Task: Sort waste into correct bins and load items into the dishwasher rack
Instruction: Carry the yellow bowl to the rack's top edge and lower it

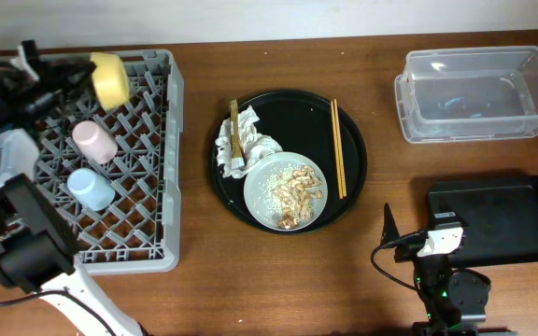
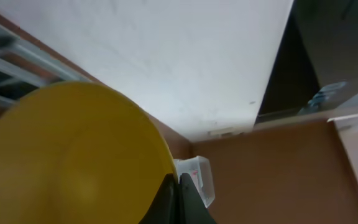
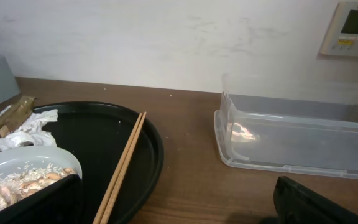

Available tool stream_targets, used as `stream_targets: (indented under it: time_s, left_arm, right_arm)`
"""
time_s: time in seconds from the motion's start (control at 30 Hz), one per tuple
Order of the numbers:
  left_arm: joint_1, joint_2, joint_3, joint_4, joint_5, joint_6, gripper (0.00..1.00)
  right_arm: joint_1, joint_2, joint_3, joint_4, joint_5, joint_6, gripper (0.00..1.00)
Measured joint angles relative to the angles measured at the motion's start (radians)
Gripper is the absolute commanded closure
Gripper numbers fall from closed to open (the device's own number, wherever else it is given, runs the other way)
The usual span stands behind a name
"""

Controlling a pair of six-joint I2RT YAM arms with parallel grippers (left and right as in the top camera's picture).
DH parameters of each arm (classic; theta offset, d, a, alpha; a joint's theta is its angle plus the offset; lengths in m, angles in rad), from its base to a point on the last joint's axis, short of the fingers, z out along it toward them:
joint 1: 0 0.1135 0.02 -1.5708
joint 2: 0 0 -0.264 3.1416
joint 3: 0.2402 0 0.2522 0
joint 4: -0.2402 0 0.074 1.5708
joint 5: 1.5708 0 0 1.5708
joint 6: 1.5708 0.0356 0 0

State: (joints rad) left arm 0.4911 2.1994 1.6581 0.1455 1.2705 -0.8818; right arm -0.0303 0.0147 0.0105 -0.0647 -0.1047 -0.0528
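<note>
The bowl [image 1: 110,79] goes left in the overhead view over the rack's slots beyond the pink cup next. My left gripper releases it, since the slots are empty.
The grey dishwasher rack [image 1: 157,140] stands at the left and holds the pink cup [image 1: 93,140] and the light-blue cup [image 1: 90,189]. My left gripper [image 1: 80,73] is shut on the rim of the yellow bowl [image 1: 110,79], held on edge over the rack's far side. In the left wrist view the bowl [image 2: 67,162] fills the lower left of the frame, beside the shut fingers [image 2: 179,199]. The plate [image 1: 286,191] with food bits, the napkin with wrapper scraps [image 1: 241,145] and the chopsticks [image 1: 338,149] lie on the round tray. My right gripper [image 1: 411,224] is open and empty [image 3: 179,202], low by the tray's right edge.
The round black tray [image 1: 353,131] sits mid-table. The clear tub [image 1: 474,93] is at the far right and also shows in the right wrist view [image 3: 297,130]. The black container [image 1: 502,219] lies just right of my right gripper.
</note>
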Motion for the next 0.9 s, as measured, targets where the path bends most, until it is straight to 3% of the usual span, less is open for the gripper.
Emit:
stream_targets:
  time_s: [0.2, 0.9]
  left_arm:
    - [0.071, 0.000, 0.000, 0.008, 0.025, -0.022, 1.00]
    - [0.037, 0.009, 0.000, 0.072, 0.068, -0.032, 0.99]
  right_arm:
    - [0.000, 0.000, 0.000, 0.000, 0.000, 0.000, 0.02]
    - [0.000, 0.000, 0.000, 0.000, 0.000, 0.000, 0.02]
